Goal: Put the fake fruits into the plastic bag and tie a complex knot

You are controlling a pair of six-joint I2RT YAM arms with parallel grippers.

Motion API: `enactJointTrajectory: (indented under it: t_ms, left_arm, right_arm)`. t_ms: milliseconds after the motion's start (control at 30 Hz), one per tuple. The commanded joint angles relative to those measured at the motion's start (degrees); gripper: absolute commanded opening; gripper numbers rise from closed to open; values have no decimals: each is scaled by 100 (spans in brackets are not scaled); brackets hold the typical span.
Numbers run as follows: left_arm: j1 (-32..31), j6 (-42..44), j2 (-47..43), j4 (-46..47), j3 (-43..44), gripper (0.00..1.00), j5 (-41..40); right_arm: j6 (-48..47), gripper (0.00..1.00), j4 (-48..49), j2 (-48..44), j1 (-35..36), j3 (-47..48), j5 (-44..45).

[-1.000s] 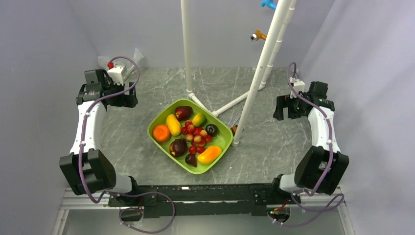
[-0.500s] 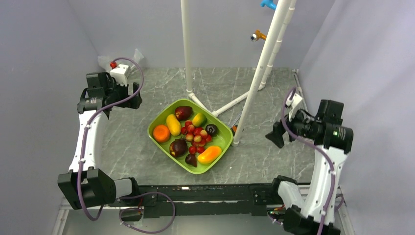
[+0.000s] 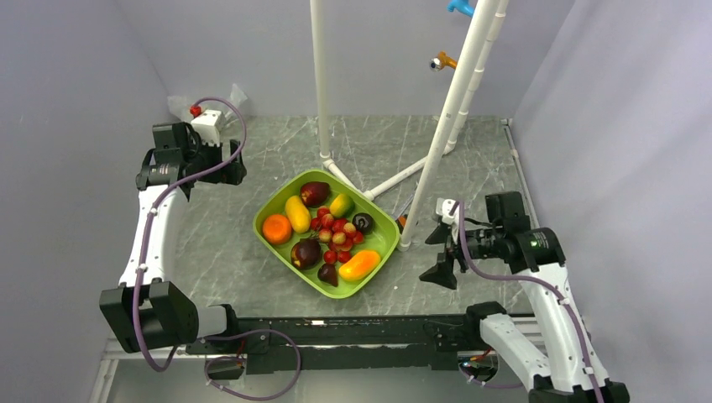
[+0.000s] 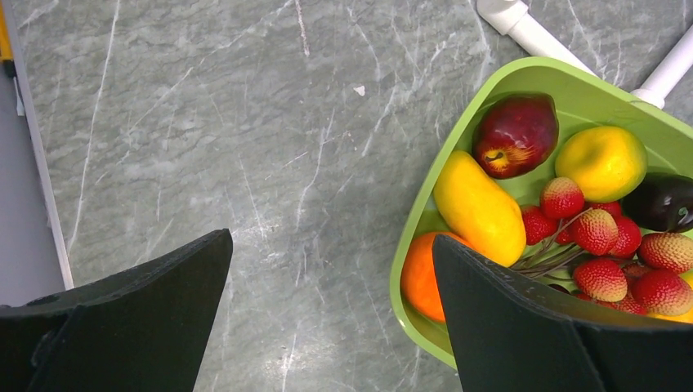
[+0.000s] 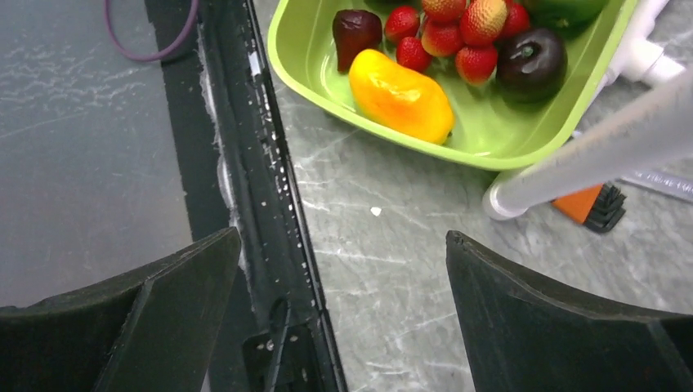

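The open fingers of my right gripper are outside the tray, so they need to move toward the tray (image 3: 382, 220) and down to close on the tray's rim beside the orange oblong.
The fake fruits lie in a lime green tray (image 3: 382, 220): an orange (image 3: 276, 227), a yellow oblong (image 3: 297, 213), a maroon one (image 3: 315, 193), a green-yellow one (image 3: 340, 204), an orange oblong (image 3: 359, 264) and red berries (image 3: 336, 232). My left gripper (image 3: 228, 168) is open and empty above the table, left of the tray; in its wrist view the gripper (image 4: 331, 237) sits beside the orange (image 4: 418, 278). My right gripper (image 3: 437, 252) is open and empty, right of the tray's near corner; its wrist view (image 5: 343, 235) shows the orange oblong (image 5: 400, 96). Crinkly clear plastic, likely the plastic bag (image 3: 236, 94), lies at the back left corner. No knot shows.
White pipes (image 3: 445, 117) rise from the table behind and right of the tray. A small orange brush (image 5: 592, 204) lies by a pipe foot. A black rail (image 3: 336, 332) runs along the near table edge, below the right gripper's left finger (image 5: 147, 318).
The right arm has swung from the back right forward and left, and its gripper now hovers near the tray's near right corner. The left gripper has shifted only slightly.
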Motion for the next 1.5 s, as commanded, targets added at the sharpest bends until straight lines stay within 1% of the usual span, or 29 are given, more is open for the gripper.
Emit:
enactJointTrajectory:
  t_ms: [0, 67, 100, 167, 233, 300, 367, 400, 433, 500, 567, 600, 700, 767, 833, 867, 900, 967, 1033, 1100, 1133, 1233, 1333, 1467]
  left_arm:
    - [-19, -179, -83, 244, 19, 99, -137]
    - [-25, -211, -96, 284, -63, 99, -102]
    - [-32, -229, -85, 279, -72, 99, -92]
    - [-32, -244, -43, 219, -44, 99, -87]
    - [-38, -237, -18, 187, -4, 99, -92]
    - [-45, -209, -38, 187, 13, 99, -85]
    - [-43, -94, -63, 151, 13, 99, 2]
    - [-53, -14, -92, 117, -2, 99, 37]
    - [-58, 124, -132, 67, -26, 99, 111]
    - [-53, 665, -236, -187, -72, 99, 574]
    - [-58, 1915, -353, -972, -5, 99, 1581]
    - [-95, 2600, -406, -1464, 27, 99, 1843]
    - [-128, 4116, -501, -2654, 24, 99, 1781]
    - [-128, 5056, -536, -3437, -55, 99, 1561]
    - [-129, 5732, -751, -3883, -413, 99, 1408]
    - [-140, 6082, -1017, -3955, -675, 99, 1339]
    - [-201, 6239, -1229, -3898, -988, 99, 1269]
    - [-475, 6313, -1580, -3622, -1650, 99, 1052]
    - [-959, 6120, -1798, -3071, -2386, 99, 605]
    - [-1315, 5839, -1905, -2424, -2832, 99, 165]
    - [-1418, 5732, -1903, -2168, -2971, 99, 88]
    - [-1623, 5393, -1694, -1637, -3113, 99, 54]
    - [-1789, 5109, -1368, -1245, -3065, 97, 136]
    - [-1938, 4834, -1104, -793, -3012, 94, 251]
  right_arm:
    - [1056, 99, 1895, -412, 888, -360, 593]
    - [1747, 99, 3092, -733, 1524, -769, 1258]
    - [1893, 99, 3532, -831, 1730, -971, 1571]
    - [2318, 99, 4308, -889, 2498, -1265, 2273]
    - [2542, 100, 4783, -735, 3200, -1369, 2944]
    - [2591, 99, 5122, -507, 4001, -1371, 3539]
    - [2505, 100, 5512, -262, 4756, -1398, 4318]
    - [2452, 100, 5691, -112, 5002, -1414, 4671]
    - [2405, 100, 5865, 76, 5163, -1410, 4830]
    - [2372, 100, 6092, 290, 5180, -1416, 4963]
    - [2239, 100, 6197, 423, 5180, -1421, 4964]
    - [2224, 100, 6210, 457, 5177, -1409, 4973]
    - [2227, 100, 6050, 493, 5172, -1349, 4782]
    - [2241, 100, 5895, 539, 5171, -1298, 4582]
    - [2166, 100, 5767, 610, 5180, -1304, 4408]
    - [2137, 100, 5722, 673, 5180, -1307, 4358]
    - [2085, 100, 5627, 759, 5180, -1289, 4319]
    - [1951, 100, 5507, 906, 5180, -1283, 4227]
    - [1844, 100, 5440, 1022, 5186, -1310, 4177]
    - [1834, 100, 5454, 1146, 5249, -1316, 4301]
    - [1833, 99, 5473, 1226, 5308, -1303, 4435]
    - [1900, 99, 5473, 1524, 5507, -1255, 4529]
    - [1640, 98, 5734, 1724, 5822, -1394, 4490]
    - [1087, 87, 5856, 1964, 5891, -1511, 4288]
